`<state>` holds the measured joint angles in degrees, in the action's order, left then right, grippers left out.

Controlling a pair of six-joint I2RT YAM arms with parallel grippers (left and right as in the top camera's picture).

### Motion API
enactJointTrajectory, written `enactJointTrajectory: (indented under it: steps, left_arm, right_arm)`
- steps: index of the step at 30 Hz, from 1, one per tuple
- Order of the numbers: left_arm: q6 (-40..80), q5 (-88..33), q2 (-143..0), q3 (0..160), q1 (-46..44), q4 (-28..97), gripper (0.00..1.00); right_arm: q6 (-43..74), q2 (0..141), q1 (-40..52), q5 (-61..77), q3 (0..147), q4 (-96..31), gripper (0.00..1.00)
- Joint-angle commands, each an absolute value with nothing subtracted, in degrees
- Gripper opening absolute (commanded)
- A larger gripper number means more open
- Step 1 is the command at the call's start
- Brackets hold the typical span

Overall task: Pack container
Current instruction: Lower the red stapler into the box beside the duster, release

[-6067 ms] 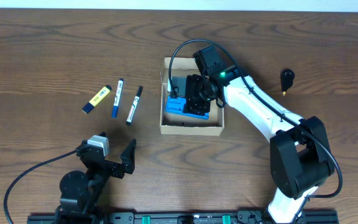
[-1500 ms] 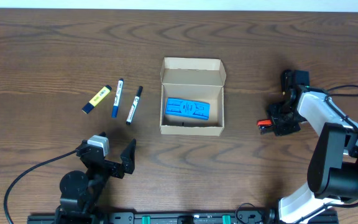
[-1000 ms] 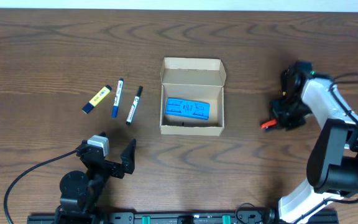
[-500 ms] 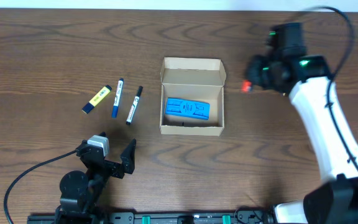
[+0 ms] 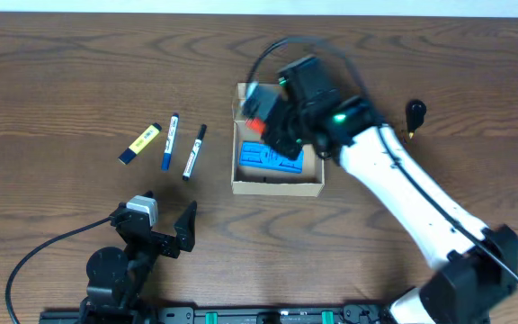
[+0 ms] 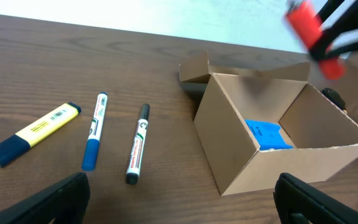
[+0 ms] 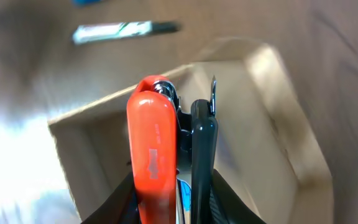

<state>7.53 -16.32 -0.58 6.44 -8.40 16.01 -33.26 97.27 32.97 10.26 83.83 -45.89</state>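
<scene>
The right gripper comes back next, turning, and lowers the stapler to release it between the blue object and the container's near side, because that part is empty.
The container is an open tan cardboard box at the table's middle, its flap lid folded back. A blue object lies inside it. My right gripper is shut on a red and black stapler and holds it above the box's back left part. In the right wrist view the stapler sits between the fingers, with the box wall below. My left gripper is open and empty near the front edge. The left wrist view shows the box and the stapler above it.
A yellow highlighter, a blue marker and a black marker lie left of the box. They also show in the left wrist view: highlighter, blue marker, black marker. A small black object lies at the right.
My right arm has swung from the table's right side leftward with the red stapler, and now holds it over the box. The left arm has not moved.
</scene>
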Motion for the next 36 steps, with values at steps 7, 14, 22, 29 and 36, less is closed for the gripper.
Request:
enactJointTrajectory:
  steps: [7, 14, 22, 29, 36]
  left_arm:
    - [7.7, -16.3, -0.3, 5.0, -8.2, 16.1, 0.96]
    - [7.7, -16.3, -0.3, 5.0, -8.2, 16.1, 0.96]
    - [7.7, -16.3, -0.3, 5.0, -8.2, 16.1, 0.95]
    - [7.7, -16.3, -0.3, 5.0, -8.2, 16.1, 0.95]
    - [7.7, -16.3, -0.3, 5.0, -8.2, 16.1, 0.95]
  right_arm:
    - [-54.0, 105.4, 33.9, 10.6, 84.6, -50.6, 0.01]
    - [-58.0, 106.1, 34.0, 10.8, 84.6, -53.8, 0.01]
    - [-58.4, 108.1, 34.0, 11.5, 84.6, -53.8, 0.01]
    - [-58.4, 109.2, 34.0, 11.9, 84.6, -53.8, 0.01]
    - [-58.3, 109.3, 34.0, 12.3, 84.6, -53.8, 0.05]
